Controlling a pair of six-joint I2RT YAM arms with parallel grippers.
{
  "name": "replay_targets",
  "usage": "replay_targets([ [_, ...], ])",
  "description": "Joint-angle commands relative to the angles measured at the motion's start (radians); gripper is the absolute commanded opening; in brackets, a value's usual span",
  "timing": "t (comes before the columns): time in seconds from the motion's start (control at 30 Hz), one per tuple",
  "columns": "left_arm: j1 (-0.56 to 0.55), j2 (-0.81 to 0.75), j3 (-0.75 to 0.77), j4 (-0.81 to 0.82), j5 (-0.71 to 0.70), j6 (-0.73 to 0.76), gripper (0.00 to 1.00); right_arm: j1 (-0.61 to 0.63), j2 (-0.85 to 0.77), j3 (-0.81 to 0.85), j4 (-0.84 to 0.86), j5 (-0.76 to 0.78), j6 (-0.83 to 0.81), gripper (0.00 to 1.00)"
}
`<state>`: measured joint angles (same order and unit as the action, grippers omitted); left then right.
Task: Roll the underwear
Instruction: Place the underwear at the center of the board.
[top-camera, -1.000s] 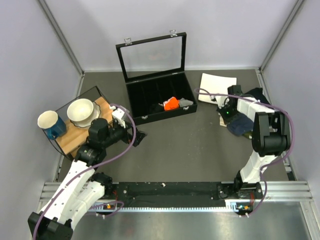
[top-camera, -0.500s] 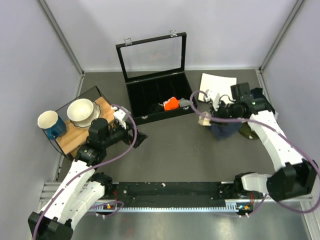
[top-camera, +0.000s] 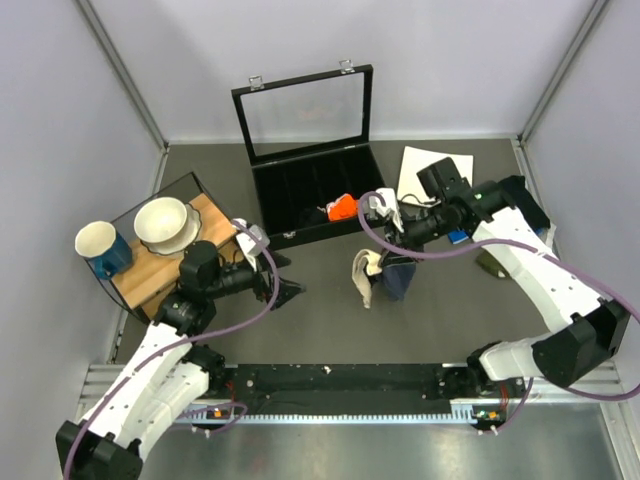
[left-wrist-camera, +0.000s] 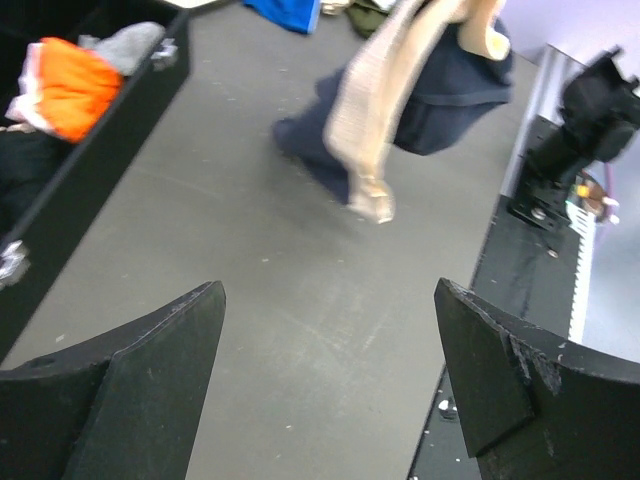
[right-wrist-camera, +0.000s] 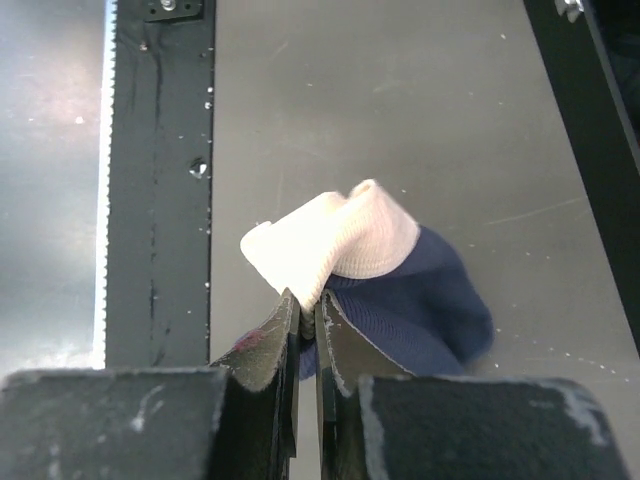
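Observation:
The underwear (top-camera: 392, 277) hangs bunched, so my right gripper should next lower to the bare tabletop before the black case below it and release the waistband.
The underwear (top-camera: 392, 277) is navy blue with a pale beige waistband (top-camera: 364, 274). It hangs bunched above the table's middle from my right gripper (top-camera: 390, 252), which is shut on the waistband. The right wrist view shows the fingers pinching the beige band (right-wrist-camera: 335, 243) with the navy cloth (right-wrist-camera: 420, 310) below. The left wrist view shows it dangling ahead (left-wrist-camera: 430, 80). My left gripper (top-camera: 288, 290) is open and empty, well above the table to the left of the underwear.
An open black case (top-camera: 320, 195) at the back holds an orange cloth (top-camera: 343, 207) and a grey cloth (top-camera: 371, 205). White paper (top-camera: 425, 172) and other clothes (top-camera: 515, 190) lie at the back right. A board with a bowl (top-camera: 165, 222) and a mug (top-camera: 100, 247) sits at the left.
My right gripper has carried the underwear from the right side to the table's middle. My left gripper has moved slightly right, toward it.

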<state>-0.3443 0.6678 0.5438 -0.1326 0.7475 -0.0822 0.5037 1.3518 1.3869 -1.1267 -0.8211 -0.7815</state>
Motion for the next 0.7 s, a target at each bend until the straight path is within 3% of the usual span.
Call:
replay_targets([
  [0.0,-0.093,-0.002,-0.044,0.151,0.048,-0.016,0.92,0.004,0.001,0.009,-0.004,-0.127,0.005,0.0],
  [0.13,-0.351,0.076,-0.039,0.137,-0.176,0.035,0.99,-0.022,-0.002,-0.061,0.037,-0.162,0.014,0.0],
  [0.33,-0.525,0.202,-0.088,0.31,-0.5,0.07,0.99,-0.063,-0.032,-0.104,0.065,-0.222,0.016,0.0],
  [0.5,-0.533,0.37,-0.058,0.453,-0.53,0.145,0.99,-0.076,-0.054,-0.134,0.077,-0.24,0.011,0.0],
  [0.67,-0.539,0.611,0.128,0.377,-0.478,0.176,0.98,-0.096,-0.075,-0.147,0.084,-0.26,0.014,0.0],
])
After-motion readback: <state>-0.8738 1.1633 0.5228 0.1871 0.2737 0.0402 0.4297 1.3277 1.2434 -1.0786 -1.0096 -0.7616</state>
